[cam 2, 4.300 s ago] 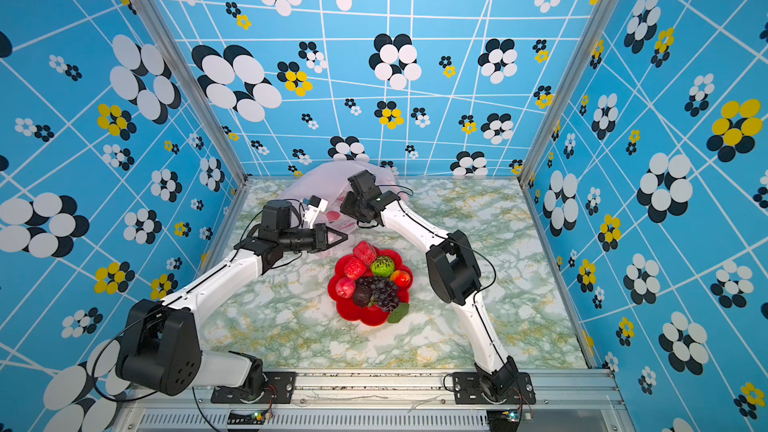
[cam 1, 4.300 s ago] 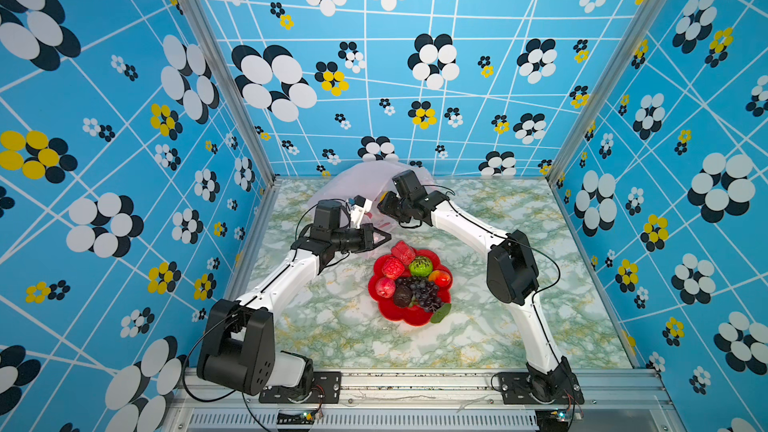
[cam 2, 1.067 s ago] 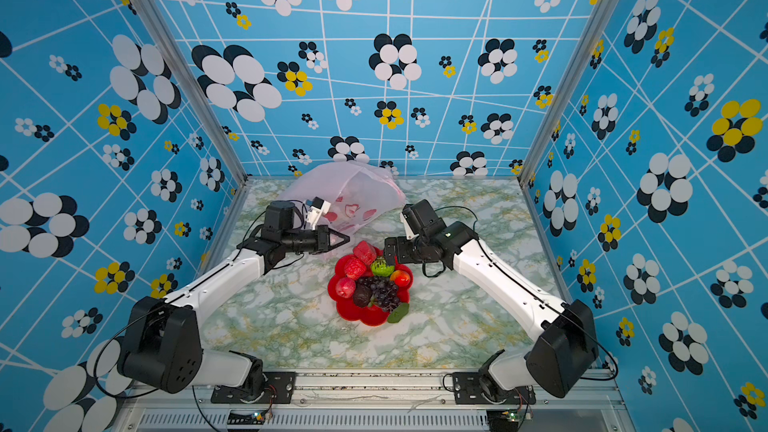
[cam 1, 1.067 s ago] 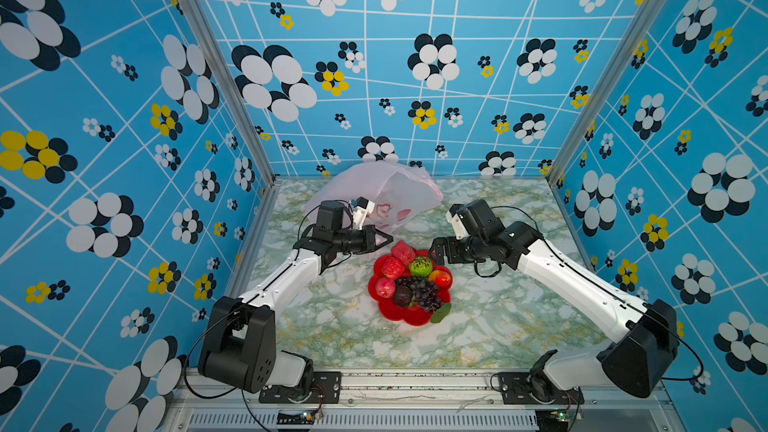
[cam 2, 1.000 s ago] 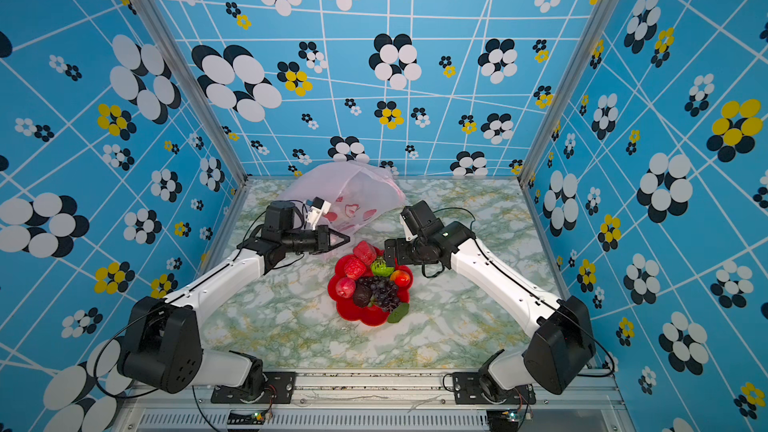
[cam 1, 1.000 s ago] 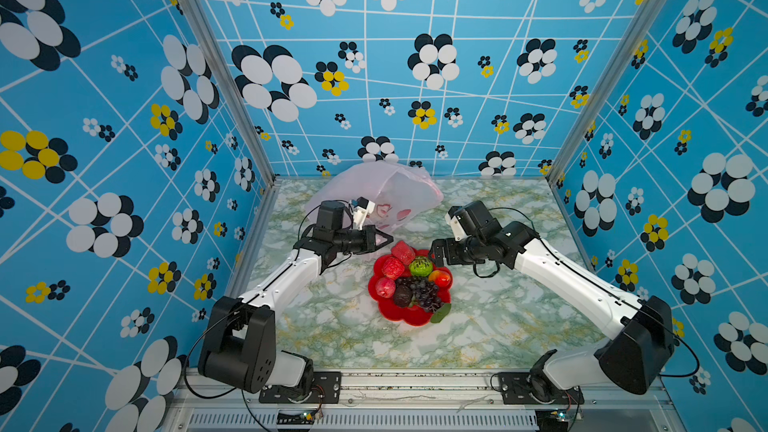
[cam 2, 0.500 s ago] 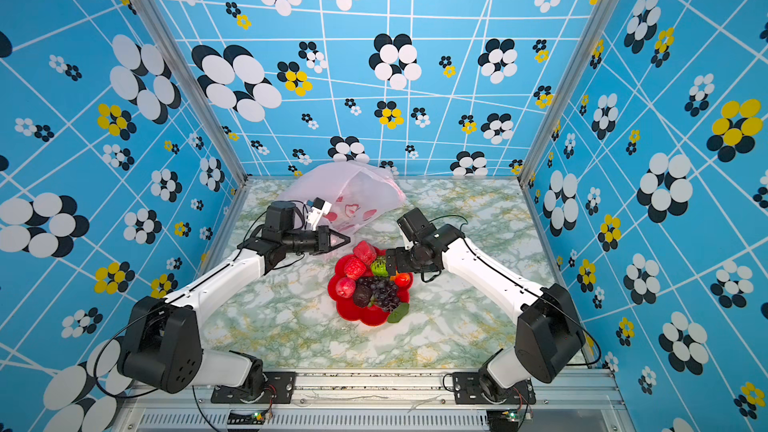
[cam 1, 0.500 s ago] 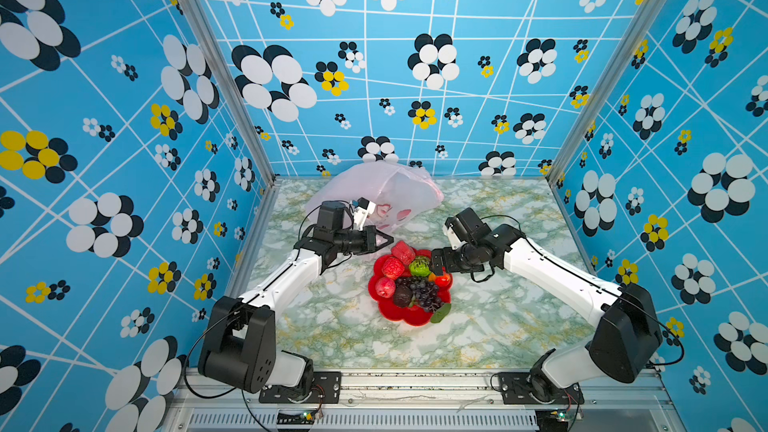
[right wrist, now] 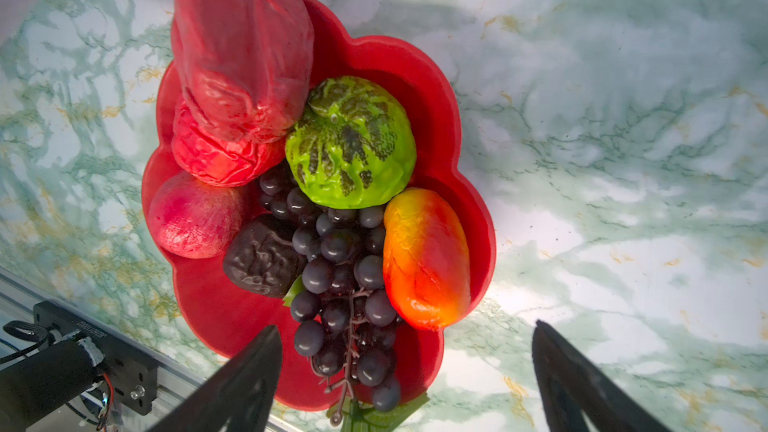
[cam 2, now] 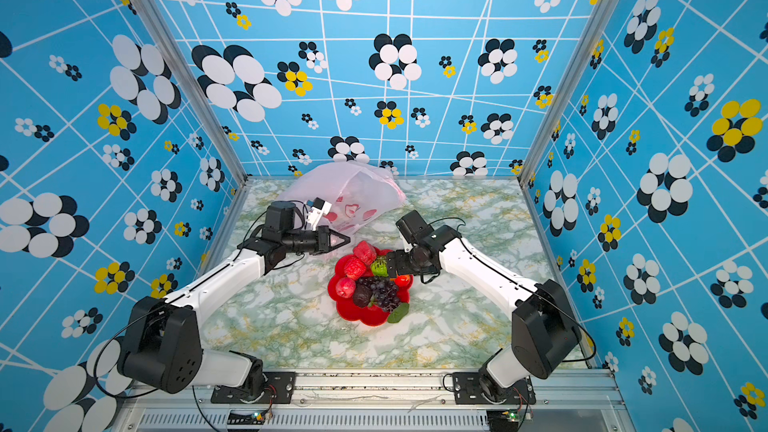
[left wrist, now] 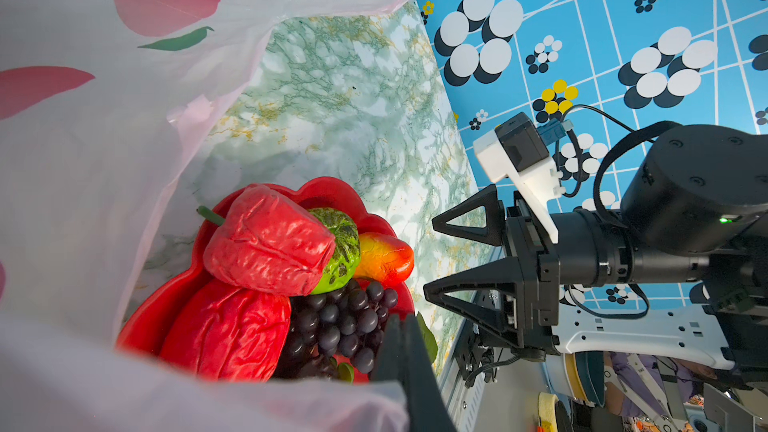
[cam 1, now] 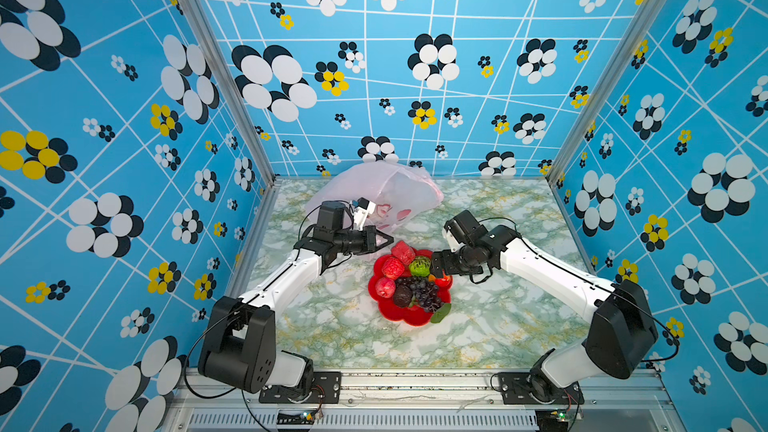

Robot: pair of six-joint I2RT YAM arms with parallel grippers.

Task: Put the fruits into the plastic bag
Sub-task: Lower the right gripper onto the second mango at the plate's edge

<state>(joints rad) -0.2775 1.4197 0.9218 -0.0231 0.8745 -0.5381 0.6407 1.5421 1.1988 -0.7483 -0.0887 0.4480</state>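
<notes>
The yellow-orange mango's long sides face my open fingers, so I should next lower my right gripper around the mango's end that is away from the bumpy green one and close.
The fruits lie heaped on a red flower-shaped plate [cam 1: 409,317]: red ones [right wrist: 241,47], a bumpy green one [right wrist: 351,143], a yellow-orange mango [right wrist: 424,259], dark grapes [right wrist: 340,268] and a brown one [right wrist: 262,259]. My right gripper [cam 1: 436,272] hangs open just over the plate's right side, by the mango [cam 1: 444,281]. In the right wrist view the grape bunch's end and the plate's rim sit between its fingers [right wrist: 249,376]. The pale-pink plastic bag [cam 1: 390,189] lies behind the plate. My left gripper [left wrist: 405,351] is shut on the bag's edge [left wrist: 83,139], left of the plate.
The marble-patterned table [cam 1: 332,334] is walled on three sides by blue flowered panels. A metal rail [cam 1: 415,380] with both arm bases runs along the front edge. The left arm's elbow [cam 1: 237,347] and the right arm's elbow [cam 1: 619,334] stand near the front corners.
My right gripper has moved down and slightly left to over the plate's mango side, still open. The left gripper has stayed put on the bag.
</notes>
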